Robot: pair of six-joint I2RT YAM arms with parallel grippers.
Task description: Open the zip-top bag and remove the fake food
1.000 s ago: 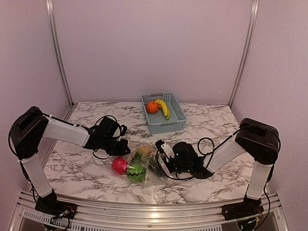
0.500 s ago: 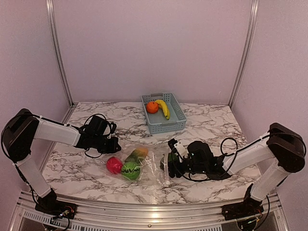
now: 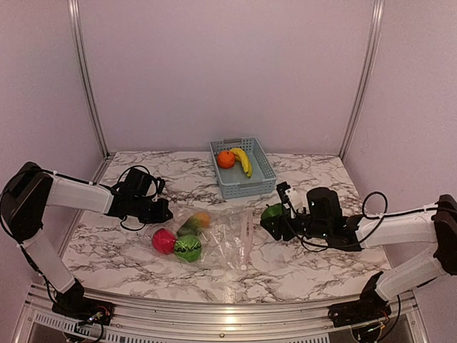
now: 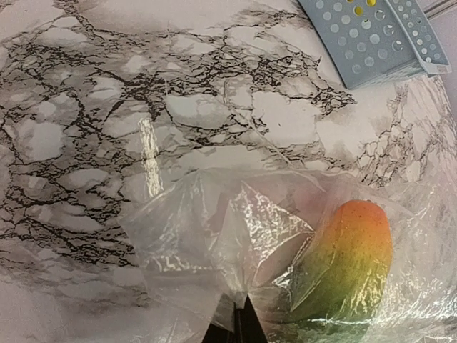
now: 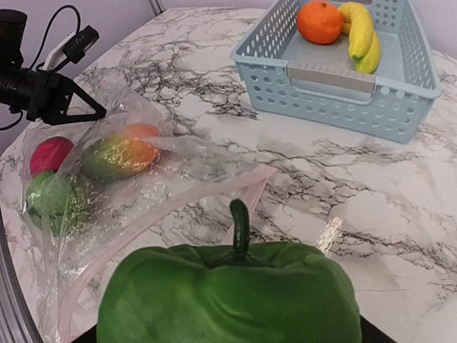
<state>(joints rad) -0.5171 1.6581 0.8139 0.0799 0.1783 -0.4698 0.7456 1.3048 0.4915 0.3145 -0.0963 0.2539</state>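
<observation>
The bottom of the light blue basket is empty beside the banana, so the robot's right gripper should next carry the green pepper (image 5: 228,300) outward over the basket to release it there.
The clear zip-top bag (image 3: 221,239) lies open on the marble table, its mouth toward the right. Inside it sit fake food pieces: a pink-red fruit (image 3: 163,241), a green striped ball (image 3: 187,248) and an orange-green mango (image 4: 346,257). My left gripper (image 3: 161,212) is shut on the bag's far left corner, with crinkled plastic (image 4: 235,243) pinched between its tips. My right gripper (image 3: 275,216) is shut on a green pepper (image 5: 228,300), held above the table to the right of the bag's mouth. The pepper hides the right fingers in the wrist view.
A light blue basket (image 3: 251,184) stands at the back centre, holding an orange (image 3: 226,158) and a yellow banana (image 3: 243,161). The bag's zip strip (image 5: 178,204) lies just left of the pepper. Purple walls enclose the table.
My right gripper has drawn the green pepper out of the bag and carried it right and back. My left gripper has pulled the bag's corner leftward, dragging the bag with it.
</observation>
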